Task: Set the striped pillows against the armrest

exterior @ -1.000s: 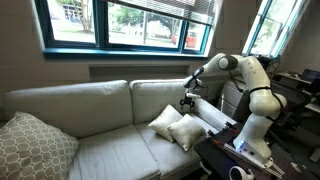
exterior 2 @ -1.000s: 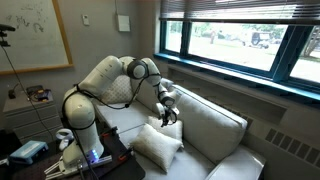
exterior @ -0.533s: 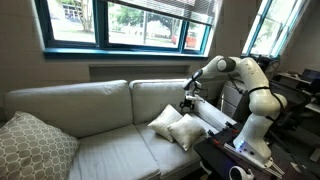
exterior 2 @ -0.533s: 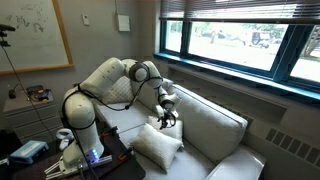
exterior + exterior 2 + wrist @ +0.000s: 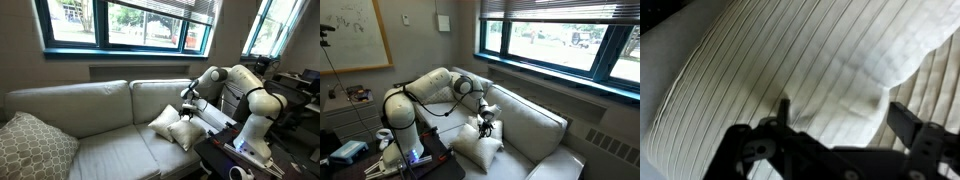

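I will lower my gripper next with a slight turn onto the pillow's raised fold (image 5: pixel 187 120) (image 5: pixel 861 107), because that fold already stands between its spread fingers, where they can pinch it.
Two cream striped pillows lie overlapping at the sofa's end, one (image 5: pixel 163 120) farther from the armrest (image 5: pixel 216 118), the other (image 5: pixel 188 134) beside it. In an exterior view they show as one pale heap (image 5: pixel 475 150). My gripper (image 5: pixel 187 110) (image 5: pixel 485 127) is low, right on top of them. In the wrist view a ribbed pillow (image 5: pixel 790 50) fills the frame and a raised fold of it sits between my gripper's (image 5: pixel 845 118) spread fingers. The gripper is open. Part of the second pillow (image 5: pixel 940 80) shows at the right edge.
A large lattice-patterned pillow (image 5: pixel 30 148) leans at the sofa's far end. Tall back cushions (image 5: pixel 100 100) (image 5: pixel 532 120) run behind the seat. The robot's base and a dark table (image 5: pixel 235 150) stand just beyond the armrest. Windows run above the sofa.
The arm has lowered and bent. The gripper has come down from above the pillows onto them. The pillows have not visibly shifted.
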Available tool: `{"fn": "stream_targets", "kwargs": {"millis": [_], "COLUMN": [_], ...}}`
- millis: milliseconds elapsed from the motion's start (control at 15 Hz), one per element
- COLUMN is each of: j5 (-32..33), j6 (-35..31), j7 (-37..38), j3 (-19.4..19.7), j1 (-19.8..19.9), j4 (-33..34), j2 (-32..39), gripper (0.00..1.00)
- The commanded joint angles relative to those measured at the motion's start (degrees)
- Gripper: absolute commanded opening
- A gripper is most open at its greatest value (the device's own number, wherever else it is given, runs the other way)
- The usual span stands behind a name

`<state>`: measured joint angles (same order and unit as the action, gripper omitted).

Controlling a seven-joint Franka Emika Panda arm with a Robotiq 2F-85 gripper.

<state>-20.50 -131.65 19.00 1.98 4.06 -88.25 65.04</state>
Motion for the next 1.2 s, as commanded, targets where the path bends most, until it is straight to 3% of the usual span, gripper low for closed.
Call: {"fn": "stream_targets", "kwargs": {"millis": [0, 200, 267, 400, 733, 1000, 1133], "j5": [-1.57, -2.21, -2.44, -2.45, -2.66, -5.14, -9.01], "j6": [0.57, 2.05, 2.36, 3.03, 3.95, 2.83, -0.84], "j7": [9.15, 13.99, 15.36, 17.39, 19.47, 19.96, 17.91], "j3": [1.65, 2.31, 2.50, 2.56, 1.73, 0.11, -1.50], "j1": [0.12, 0.81, 0.91, 1.29, 2.19, 2.39, 3.18], "j4": [8.11, 11.09, 11.69, 12.93, 14.23, 11.35, 6.82], "j2": [7.36, 10.46, 11.01, 11.82, 11.29, 7.36, 3.13], "gripper": [1.00, 1.00, 0.75, 0.67, 0.29, 0.00, 0.00]}}
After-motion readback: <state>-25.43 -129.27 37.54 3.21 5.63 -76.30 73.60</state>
